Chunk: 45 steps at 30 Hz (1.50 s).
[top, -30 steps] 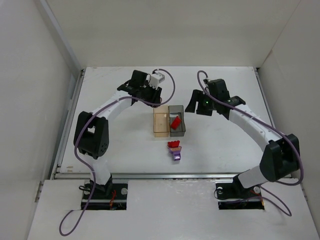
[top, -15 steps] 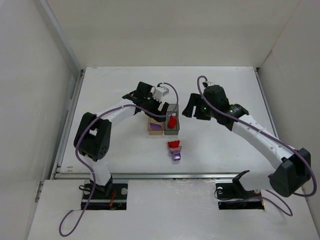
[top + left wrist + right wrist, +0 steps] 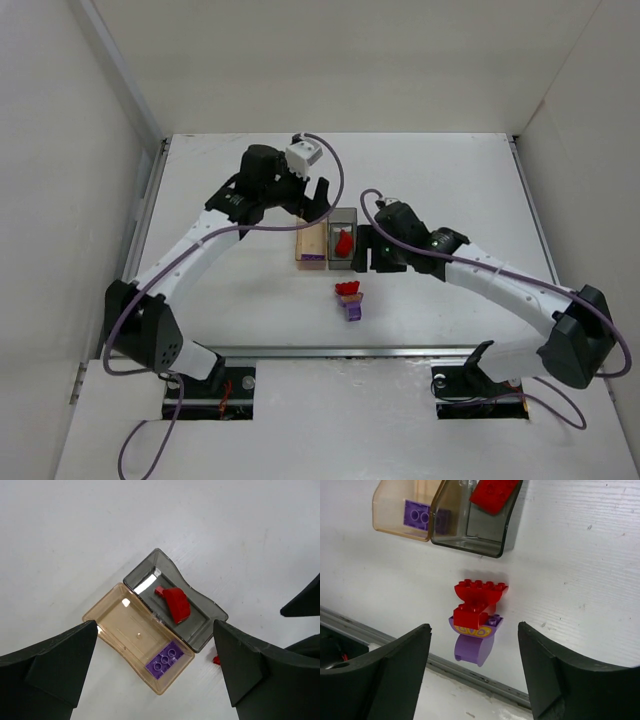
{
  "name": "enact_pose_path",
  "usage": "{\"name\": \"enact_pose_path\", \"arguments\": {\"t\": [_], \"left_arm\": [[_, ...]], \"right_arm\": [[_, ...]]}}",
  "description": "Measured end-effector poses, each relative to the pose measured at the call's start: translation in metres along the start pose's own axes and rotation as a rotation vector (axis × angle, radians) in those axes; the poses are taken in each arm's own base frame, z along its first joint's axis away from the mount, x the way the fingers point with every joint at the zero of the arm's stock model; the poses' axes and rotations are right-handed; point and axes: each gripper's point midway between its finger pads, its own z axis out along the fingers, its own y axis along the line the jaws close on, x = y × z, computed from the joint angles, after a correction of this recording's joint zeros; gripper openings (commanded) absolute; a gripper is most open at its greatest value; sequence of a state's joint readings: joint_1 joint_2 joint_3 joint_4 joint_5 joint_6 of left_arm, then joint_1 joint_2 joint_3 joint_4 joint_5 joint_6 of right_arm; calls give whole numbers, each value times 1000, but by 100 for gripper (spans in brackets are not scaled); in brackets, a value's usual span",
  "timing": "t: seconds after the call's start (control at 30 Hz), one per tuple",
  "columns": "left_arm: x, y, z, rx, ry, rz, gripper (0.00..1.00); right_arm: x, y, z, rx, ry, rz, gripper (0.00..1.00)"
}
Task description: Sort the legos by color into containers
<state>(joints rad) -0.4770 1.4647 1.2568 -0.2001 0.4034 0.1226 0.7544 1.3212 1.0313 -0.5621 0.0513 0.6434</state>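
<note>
My right gripper moves down and to its left in the top view to the stack's small red lego point(image 3: 348, 292) point(image 3: 470, 615) next, straddling the red lego's exposed sides.
The tan container point(image 3: 125, 620) and the dark grey container point(image 3: 206, 616) stand side by side mid-table. A purple lego point(image 3: 164, 660) lies flat in the tan one, and a red lego point(image 3: 175, 604) lies in the grey one. My left gripper point(image 3: 154, 630) hangs open and empty above the two containers point(image 3: 311, 243). A small stack of red and purple legos point(image 3: 476, 615) sits on the table nearer the front. My right gripper point(image 3: 474, 629) is open beside the grey container, with nothing between its fingers.
A metal rail point(image 3: 470, 672) runs along the table's near edge, just in front of the lego stack. White walls enclose the table on the left, back and right. The right gripper's dark body point(image 3: 305, 605) shows at the right edge of the left wrist view.
My left gripper opened and drew back from the tan container, where a purple lego now lies. My right arm swung left and nearer, to just beside the grey container.
</note>
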Motion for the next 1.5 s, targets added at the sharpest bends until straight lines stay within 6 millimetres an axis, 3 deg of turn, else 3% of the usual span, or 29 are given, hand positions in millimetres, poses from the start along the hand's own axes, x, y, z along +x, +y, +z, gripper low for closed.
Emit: {"name": "enact_pose_path", "arguments": {"t": [0.1, 0.2, 0.37, 0.47, 0.63, 0.8, 0.93, 1.2, 1.3, 1.37, 1.43, 1.5], "left_arm": [[-11, 3, -20, -60, -51, -8, 100], [-8, 10, -44, -164, -85, -47, 100], [15, 42, -82, -371, -125, -199, 100], [36, 56, -94, -437, -122, -271, 100], [59, 66, -97, -470, -93, -337, 100], [58, 67, -99, -462, -99, -352, 100], [57, 62, -97, -431, -96, -342, 100], [57, 57, -95, -388, -84, -298, 95], [57, 55, -94, -366, -78, -269, 95], [56, 53, -94, -348, -77, -242, 95], [57, 51, -93, -331, -83, -213, 95], [59, 47, -94, -312, -91, -185, 95]], "right_arm": [[7, -2, 8, 15, 28, -23, 66], [19, -2, 20, 31, 70, -60, 65], [41, 4, 41, 32, 160, -119, 70], [45, 15, 56, 34, 192, -149, 70], [49, 20, 70, 56, 223, -160, 64], [55, 12, 68, 97, 242, -145, 64], [58, 14, 67, 103, 241, -136, 58], [63, 18, 66, 104, 242, -144, 35], [62, 16, 67, 113, 235, -147, 35], [61, 16, 67, 118, 236, -151, 51], [62, 14, 68, 129, 241, -159, 59], [67, 8, 69, 149, 262, -167, 59]]}}
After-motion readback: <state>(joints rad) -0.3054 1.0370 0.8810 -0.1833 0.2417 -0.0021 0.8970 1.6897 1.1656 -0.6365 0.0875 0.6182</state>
